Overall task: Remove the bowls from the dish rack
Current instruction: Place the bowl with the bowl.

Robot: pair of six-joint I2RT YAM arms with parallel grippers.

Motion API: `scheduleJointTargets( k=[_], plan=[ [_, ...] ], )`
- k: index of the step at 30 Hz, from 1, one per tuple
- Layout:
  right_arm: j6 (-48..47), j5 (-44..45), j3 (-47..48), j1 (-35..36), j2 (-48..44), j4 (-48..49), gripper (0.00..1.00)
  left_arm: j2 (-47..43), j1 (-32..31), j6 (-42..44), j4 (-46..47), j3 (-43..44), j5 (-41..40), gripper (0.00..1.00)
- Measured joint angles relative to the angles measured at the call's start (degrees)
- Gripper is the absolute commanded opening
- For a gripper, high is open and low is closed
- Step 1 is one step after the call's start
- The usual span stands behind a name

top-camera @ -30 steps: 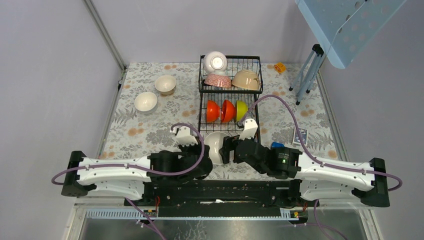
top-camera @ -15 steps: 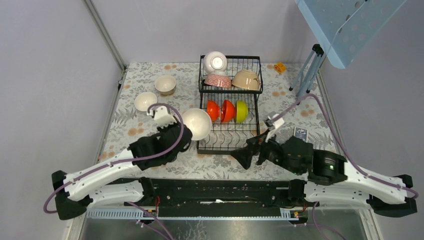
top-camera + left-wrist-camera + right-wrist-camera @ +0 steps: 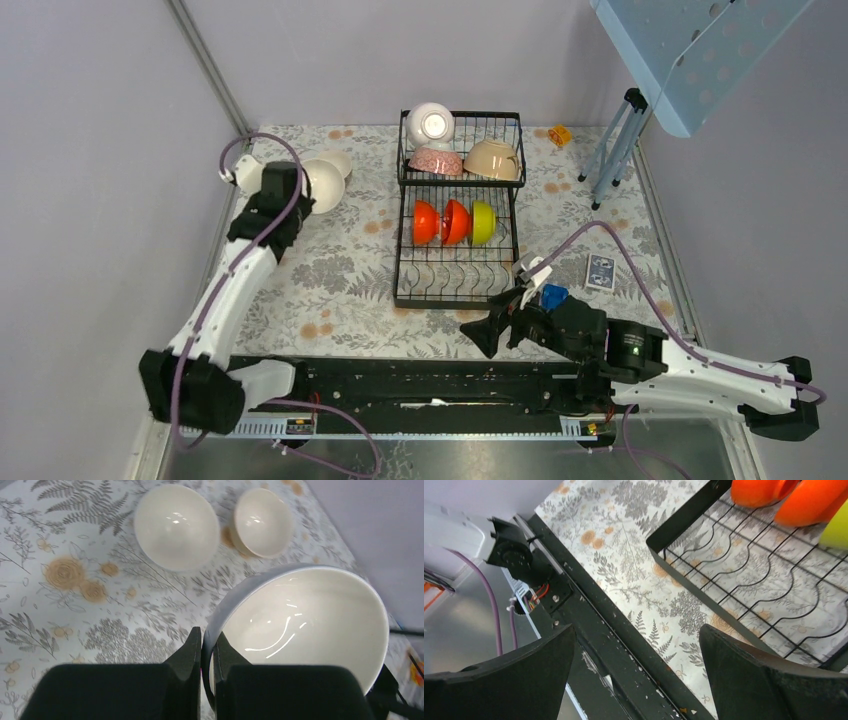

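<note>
Next, my left gripper will shift left in the top view and lower to release its white bowl inside the other white bowl, because that stands upright and empty.
The black wire dish rack stands mid-table. Its upper basket holds a white bowl, a pink-patterned bowl and a beige bowl. The lower tray holds two orange-red bowls and a yellow-green bowl. My left gripper is shut on the rim of a large white bowl, held above the far-left table. Below it, two cream bowls sit upright on the cloth. My right gripper is open and empty, before the rack's front edge.
A small blue block and a dark card lie right of the rack. A small orange item and a blue stand's legs are at the back right. The black frame rail runs under my right gripper.
My left arm swung from the rack's front to the far left, carrying the white bowl. My right gripper drew back from the bowl to the table's front edge, open.
</note>
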Motion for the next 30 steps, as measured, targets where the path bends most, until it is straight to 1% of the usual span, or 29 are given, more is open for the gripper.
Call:
scheduleJointTargets(
  k=[5, 9, 14, 18, 21, 30],
  plan=[
    [1.66, -2.12, -6.73, 0.0, 1.03, 5.14, 1.0, 11.63, 13.05, -0.35, 2.56, 2.67, 9.9, 0.0],
    [3.45, -2.97, -11.02, 0.0, 0.96, 8.13, 1.0, 19.04, 18.75, 0.07, 3.76, 5.18, 14.75, 0.0],
    [5.16, -3.04, -14.84, 0.0, -1.62, 10.64, 1.0, 25.51, 20.76, 1.6, 2.69, 12.39, 16.87, 0.0],
    [5.4, -2.95, -14.99, 0.0, -1.86, 11.74, 1.0, 29.0, 21.68, 2.56, 2.67, 17.73, 17.9, 0.0],
    [5.4, -2.89, -14.99, 0.0, -1.95, 11.37, 1.0, 30.75, 22.86, 3.08, 2.38, 19.21, 17.92, 0.0],
    [5.4, -2.75, -14.99, 0.0, -3.69, 10.25, 1.0, 33.27, 25.59, 3.74, -0.57, 19.06, 17.73, 0.0]
  ],
)
